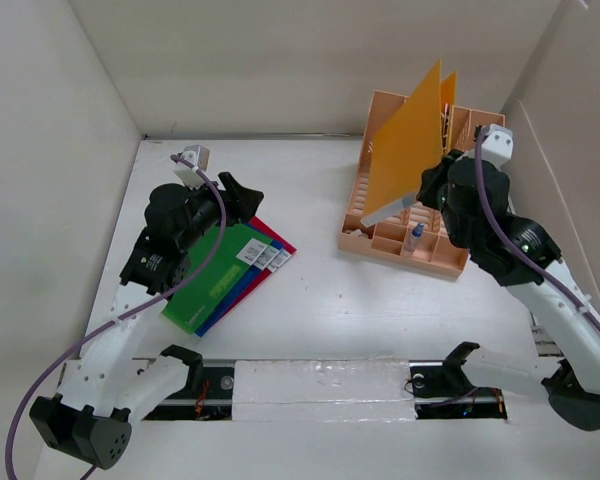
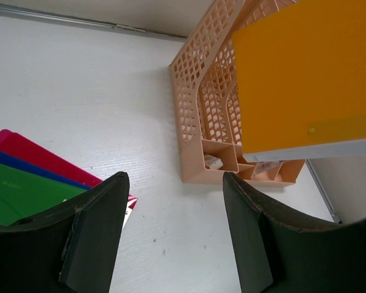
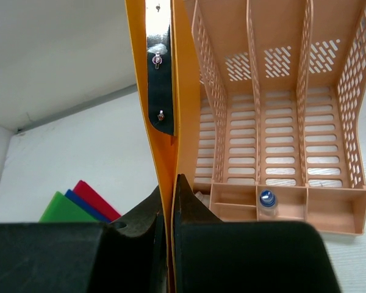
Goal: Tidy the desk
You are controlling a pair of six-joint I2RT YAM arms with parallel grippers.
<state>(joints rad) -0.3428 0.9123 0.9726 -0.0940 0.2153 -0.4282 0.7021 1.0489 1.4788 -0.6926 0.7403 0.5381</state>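
The orange folder is hanging crooked, so my right gripper first needs to turn and move outward and toward the folder stack, to lower the orange folder into the rack's end slot (image 1: 362, 188) (image 3: 205, 143).
The white desk (image 1: 320, 300) holds a stack of green, blue and red folders (image 1: 230, 272) at the left and a peach slotted file rack (image 1: 410, 200) at the right. My right gripper (image 1: 428, 190) is shut on an orange folder (image 1: 410, 150), holding it upright over the rack's left side; in the right wrist view the jaws (image 3: 168, 201) pinch the orange folder (image 3: 183, 91) next to the rack (image 3: 280, 122). My left gripper (image 1: 242, 192) is open and empty, held well up near the folder stack; its fingers (image 2: 97, 232) frame bare desk (image 2: 171, 220).
A small blue-capped bottle (image 1: 416, 236) stands in the rack's front compartment; it also shows in the right wrist view (image 3: 267, 200). White wall panels (image 1: 60, 150) close in the desk on three sides. A mounting rail (image 1: 320, 385) runs along the near edge.
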